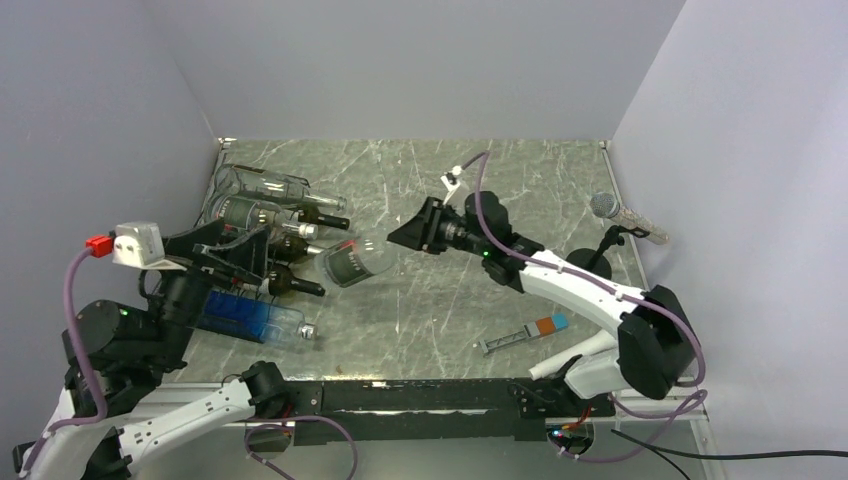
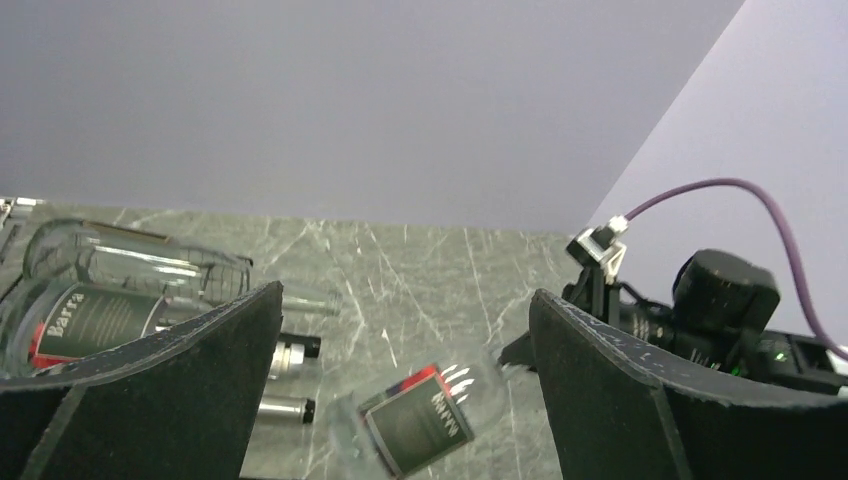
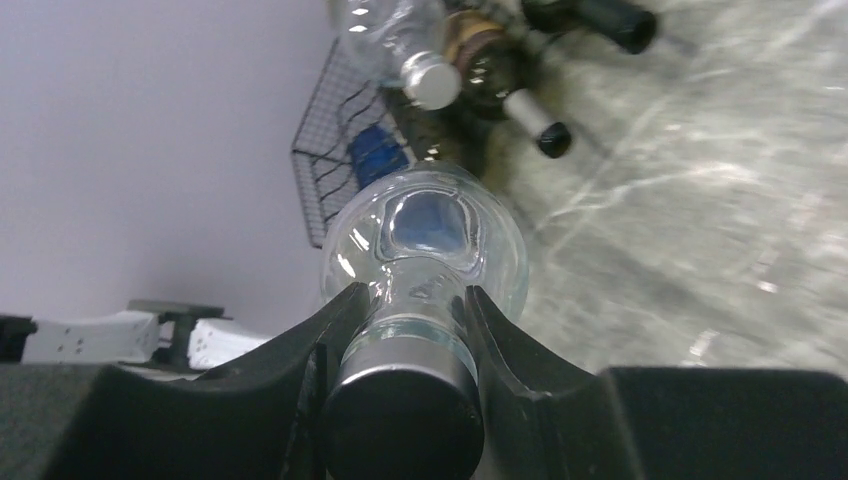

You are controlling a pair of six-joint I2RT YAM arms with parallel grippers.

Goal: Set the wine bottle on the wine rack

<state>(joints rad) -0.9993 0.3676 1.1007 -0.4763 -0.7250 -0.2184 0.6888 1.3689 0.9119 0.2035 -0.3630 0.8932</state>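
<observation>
I will next move my right gripper left in the top view, then down beside the rack's labeled bottle to release, because the bottle in my right gripper hangs outside the rack.
A clear wine bottle (image 1: 352,262) with a dark label hangs tilted over the table's middle. My right gripper (image 1: 415,232) is shut on its neck just below the black cap (image 3: 405,415). The right wrist view shows the fingers (image 3: 340,320) pressed on both sides of the neck (image 3: 415,300). The black wire wine rack (image 3: 330,165) lies at the left, mostly covered by several bottles (image 1: 270,215). My left gripper (image 1: 250,262) is open and empty over the rack's near end, left of the held bottle. In the left wrist view the bottle (image 2: 415,415) shows between the spread fingers (image 2: 600,380).
A blue-tinted plastic bottle (image 1: 250,318) lies near the left arm. A small tool with an orange and blue end (image 1: 525,335) lies on the marble table (image 1: 450,300) at front right. A microphone on a stand (image 1: 625,215) stands at the right wall.
</observation>
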